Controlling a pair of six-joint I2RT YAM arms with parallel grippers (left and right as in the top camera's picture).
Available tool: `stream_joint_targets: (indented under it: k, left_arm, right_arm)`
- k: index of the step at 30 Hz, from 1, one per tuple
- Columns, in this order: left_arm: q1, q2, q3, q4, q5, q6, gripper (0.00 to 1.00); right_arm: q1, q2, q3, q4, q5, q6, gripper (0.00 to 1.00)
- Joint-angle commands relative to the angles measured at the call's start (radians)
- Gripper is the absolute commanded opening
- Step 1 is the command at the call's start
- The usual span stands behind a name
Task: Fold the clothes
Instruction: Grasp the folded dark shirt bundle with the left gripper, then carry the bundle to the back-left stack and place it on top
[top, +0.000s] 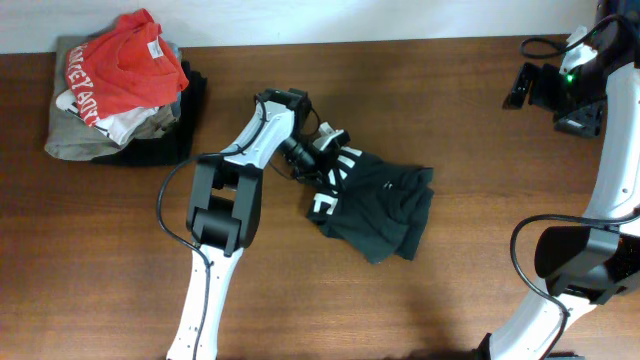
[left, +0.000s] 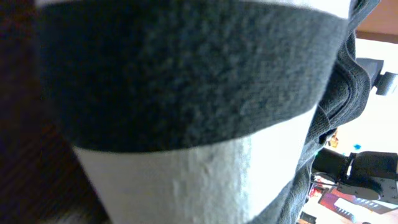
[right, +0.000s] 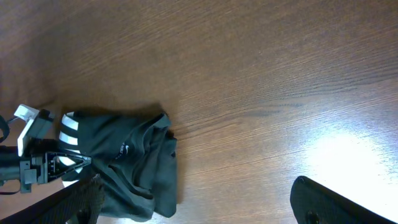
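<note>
My left gripper needs to lift the garment it is holding across and release it next, because the red shirt on top of the pile lies outward, to the left in the overhead view.
A black garment with white stripes (top: 385, 205) lies crumpled at the middle of the table. My left gripper (top: 322, 155) is at its striped left edge and appears shut on the cloth. In the left wrist view the striped cloth (left: 186, 81) fills the frame and hides the fingers. The right wrist view shows the garment (right: 130, 155) from afar, with the left gripper (right: 43, 165) at its stripes. My right gripper (top: 522, 85) is open and empty, held high at the far right; its fingers are spread wide (right: 199, 202).
A pile of clothes (top: 120, 85) with a red shirt on top sits at the far left corner. The brown wooden table (top: 450, 300) is bare in front of and to the right of the garment.
</note>
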Motion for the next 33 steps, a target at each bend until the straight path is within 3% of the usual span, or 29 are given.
stream_joint_targets:
  k: [1,9,17,22,33]
  left_arm:
    - [0.043,0.044,0.006,0.047,-0.149,-0.049,0.05]
    - [0.175,0.044,0.259,0.082,-0.531,-0.074,0.01]
    - [0.275,0.044,0.392,0.238,-0.69,-0.055,0.01]
    - [0.309,0.043,0.447,0.312,-0.723,-0.055,0.01]
    - [0.391,0.043,0.834,0.306,-0.73,-0.179,0.01]
  right_arm:
    - [0.0,-0.019,0.01,0.0,0.009,0.0,0.99]
    - [0.0,-0.019,0.01,0.0,0.009,0.0,0.99]
    - [0.0,-0.019,0.01,0.0,0.009,0.0,0.99]
    - [0.0,-0.019,0.01,0.0,0.009,0.0,0.99]
    - [0.0,-0.019,0.01,0.0,0.009,0.0,0.99]
